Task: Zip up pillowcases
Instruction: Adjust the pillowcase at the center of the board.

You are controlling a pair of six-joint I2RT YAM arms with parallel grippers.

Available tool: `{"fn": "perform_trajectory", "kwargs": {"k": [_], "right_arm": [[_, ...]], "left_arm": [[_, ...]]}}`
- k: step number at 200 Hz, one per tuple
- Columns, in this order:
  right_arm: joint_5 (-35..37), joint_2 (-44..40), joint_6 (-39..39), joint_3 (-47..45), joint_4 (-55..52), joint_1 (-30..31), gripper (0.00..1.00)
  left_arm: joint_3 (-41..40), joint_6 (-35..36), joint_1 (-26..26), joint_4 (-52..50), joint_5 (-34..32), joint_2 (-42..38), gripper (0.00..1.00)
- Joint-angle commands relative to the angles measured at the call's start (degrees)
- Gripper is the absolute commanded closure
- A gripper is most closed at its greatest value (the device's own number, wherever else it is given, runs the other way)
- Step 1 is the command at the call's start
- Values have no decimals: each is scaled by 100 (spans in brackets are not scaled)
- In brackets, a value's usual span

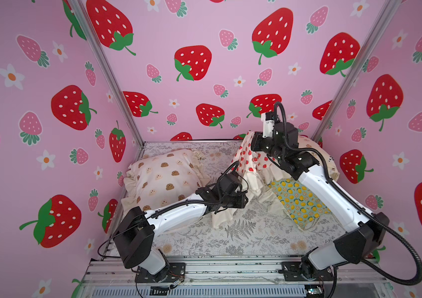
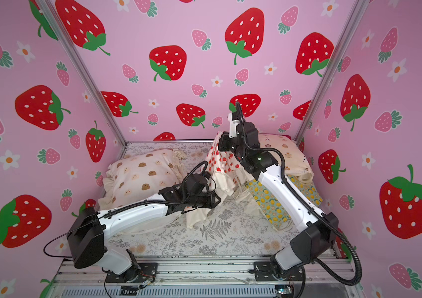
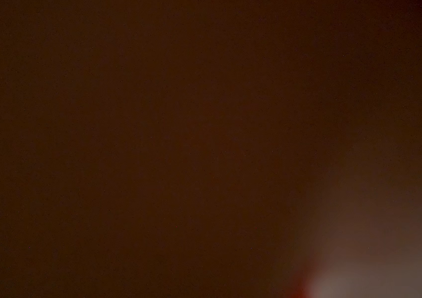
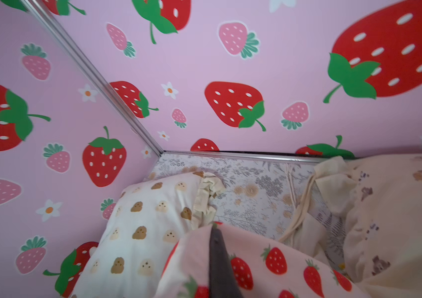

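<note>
The cloth hangs bunched, so my right gripper will next move toward the small-bear pillowcase. It will then go down beside the lemon pillowcase's far corner (image 1: pixel 273 182) to let go of the strawberry pillowcase's top edge.
My right gripper (image 1: pixel 251 138) is raised near the back wall and shut on the top edge of the strawberry pillowcase (image 1: pixel 247 160), which hangs down like a tent. In the right wrist view a dark finger (image 4: pixel 217 255) shows with the strawberry fabric (image 4: pixel 277 260) draped around it. My left gripper (image 1: pixel 244 200) is pushed into the hanging cream lower part of that pillowcase. Its fingertips are hidden by cloth, and the left wrist view is dark, covered by fabric. The bear-face pillowcase (image 1: pixel 163 175) lies at the left. The lemon pillowcase (image 1: pixel 300 203) and the small-bear pillowcase (image 1: pixel 315 154) lie at the right.
A grey fern-print sheet (image 1: pixel 243 232) covers the floor of the cell. Pink strawberry walls (image 1: pixel 204 64) close in the left, back and right sides. A metal rail (image 1: pixel 230 271) with both arm bases runs along the front.
</note>
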Motion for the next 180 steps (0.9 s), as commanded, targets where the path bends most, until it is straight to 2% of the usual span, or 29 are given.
{"fn": "perform_trajectory", "kwargs": {"k": [1, 21, 40, 55, 76, 103, 122, 148, 180], "right_arm": [[166, -340, -416, 454, 380, -147, 100], [-7, -468, -477, 674, 187, -490, 100], [302, -762, -764, 432, 140, -780, 100], [449, -941, -709, 101, 68, -1186, 100], [88, -701, -86, -422, -72, -1859, 100], [127, -86, 52, -1046, 19, -1907, 100], [68, 268, 59, -1362, 100, -1775, 100], [146, 238, -77, -1674, 107, -1605, 100], [292, -12, -526, -1876, -353, -1377, 82]], "left_arm": [[555, 207, 108, 189, -262, 353, 57], [1365, 466, 147, 244, -301, 859, 57], [2318, 653, 212, 14, -355, 1473, 58], [2857, 638, 333, -79, -437, 1924, 59], [3165, 299, 704, 120, -84, 2436, 60], [3298, 431, 945, -114, -209, 2712, 60], [2934, 358, 1007, -269, -126, 2502, 59], [1467, 74, 941, 450, 340, 1363, 53], [431, 13, 886, 187, 422, 4, 49]]}}
